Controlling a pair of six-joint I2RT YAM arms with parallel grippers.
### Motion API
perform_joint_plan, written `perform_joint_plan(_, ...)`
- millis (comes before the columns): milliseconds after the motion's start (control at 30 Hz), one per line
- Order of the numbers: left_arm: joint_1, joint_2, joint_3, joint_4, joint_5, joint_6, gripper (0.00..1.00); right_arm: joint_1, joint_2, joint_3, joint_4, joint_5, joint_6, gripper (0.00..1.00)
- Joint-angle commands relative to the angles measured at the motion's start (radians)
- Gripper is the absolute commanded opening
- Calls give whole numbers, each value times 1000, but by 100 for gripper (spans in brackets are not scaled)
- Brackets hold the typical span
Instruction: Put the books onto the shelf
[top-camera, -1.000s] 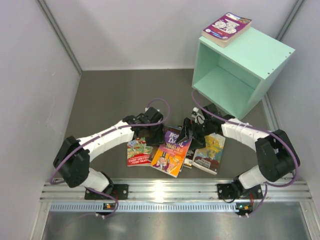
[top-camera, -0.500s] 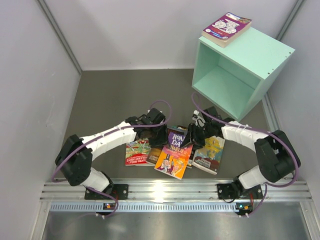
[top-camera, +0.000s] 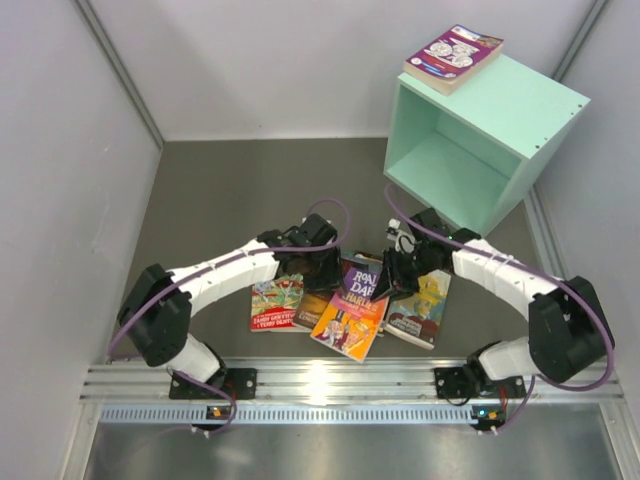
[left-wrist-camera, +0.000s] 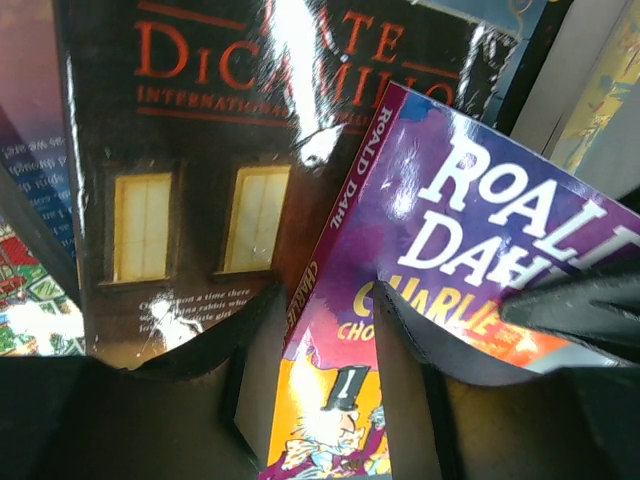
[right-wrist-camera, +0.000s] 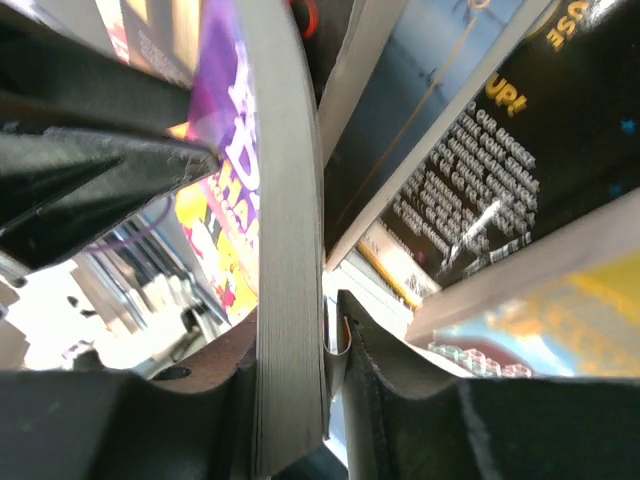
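Note:
My right gripper should next lift the Roald Dahl book (top-camera: 350, 305) up and outward onto the purple book atop the shelf, which is above and outward, then release it.
A purple and orange Roald Dahl book (top-camera: 350, 305) lies on top of a spread of books on the dark floor. My right gripper (top-camera: 386, 277) is at its upper right edge. The right wrist view shows that gripper (right-wrist-camera: 296, 330) shut on the book's page block (right-wrist-camera: 290, 230). My left gripper (top-camera: 325, 270) is at the book's upper left. Its jaws (left-wrist-camera: 325, 305) stand partly apart, straddling the spine edge of the purple cover (left-wrist-camera: 480, 230). The mint-green shelf (top-camera: 520, 100) stands at the back right, its open face towards the arms and nothing inside. Another purple book (top-camera: 452, 55) lies on its top.
A red cartoon book (top-camera: 277, 303) lies left of the pile and a yellow and blue one (top-camera: 421, 300) lies right. A dark brown book (left-wrist-camera: 200, 150) sits under the purple one, and a black cover (right-wrist-camera: 480, 180) shows beside it. Grey walls enclose the floor.
My right gripper has closed from wide open onto the purple book's page edge. The left arm has slid right along the book's top, and the book has shifted slightly right.

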Motion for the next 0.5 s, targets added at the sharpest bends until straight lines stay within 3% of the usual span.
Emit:
perform_joint_plan(0, 5, 29, 84, -20, -38, 43, 45, 18, -55, 140, -199, 53, -127, 0)
perform_joint_plan(233, 74, 41, 226, -90, -39, 111, 46, -73, -71, 422, -361, 117, -176, 0)
perform_joint_plan(467, 170, 33, 308, -139, -9, 169, 46, -244, 117, 1010, -477, 64, -206, 0)
